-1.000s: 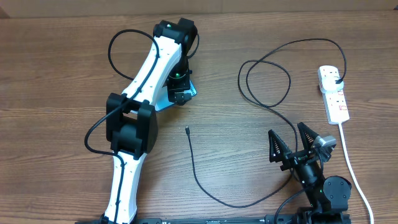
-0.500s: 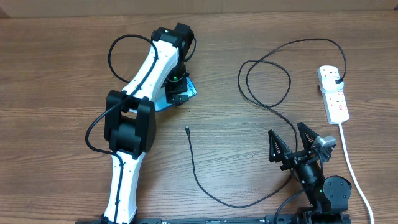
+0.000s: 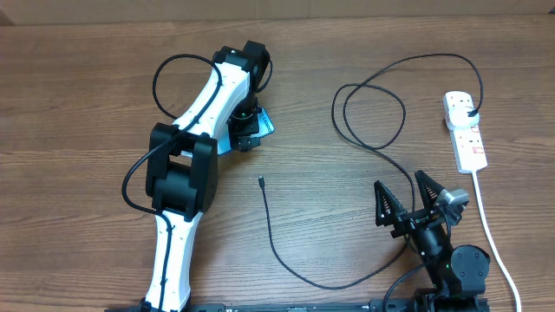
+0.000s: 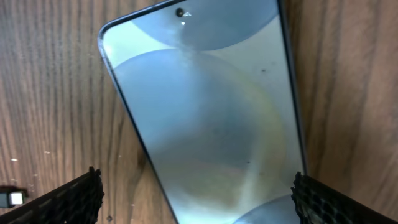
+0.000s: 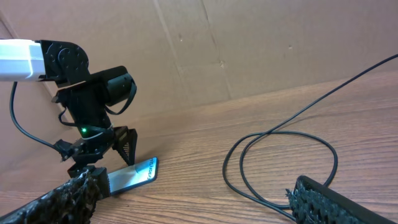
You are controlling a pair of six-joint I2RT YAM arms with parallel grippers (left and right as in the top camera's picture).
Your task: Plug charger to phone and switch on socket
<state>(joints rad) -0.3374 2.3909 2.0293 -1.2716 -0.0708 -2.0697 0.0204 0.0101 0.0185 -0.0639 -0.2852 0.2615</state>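
The phone lies flat directly below my left gripper, so I will lower the gripper over the middle of the phone next, with one open finger beside each long edge.
The phone (image 4: 205, 118) lies flat on the table with its light blue-white screen up. In the overhead view it (image 3: 264, 126) peeks out from under my left gripper (image 3: 245, 134). My left gripper (image 4: 198, 198) is open and hovers just above it, one finger on each side. The phone (image 5: 138, 175) also shows in the right wrist view. The charger's black cable (image 3: 286, 257) loops over the table; its connector tip (image 3: 260, 181) lies free below the phone, its plug (image 3: 469, 113) sits in the white socket strip (image 3: 466, 130). My right gripper (image 3: 410, 200) is open and empty at the front right.
The socket's thick white cord (image 3: 490, 234) runs down the right side past my right arm. The charger cable forms a big loop (image 3: 373, 113) at the centre right. A cardboard wall (image 5: 249, 43) stands behind the table.
My left gripper has shifted slightly left and down over the phone. The right arm, cable and socket have not moved.
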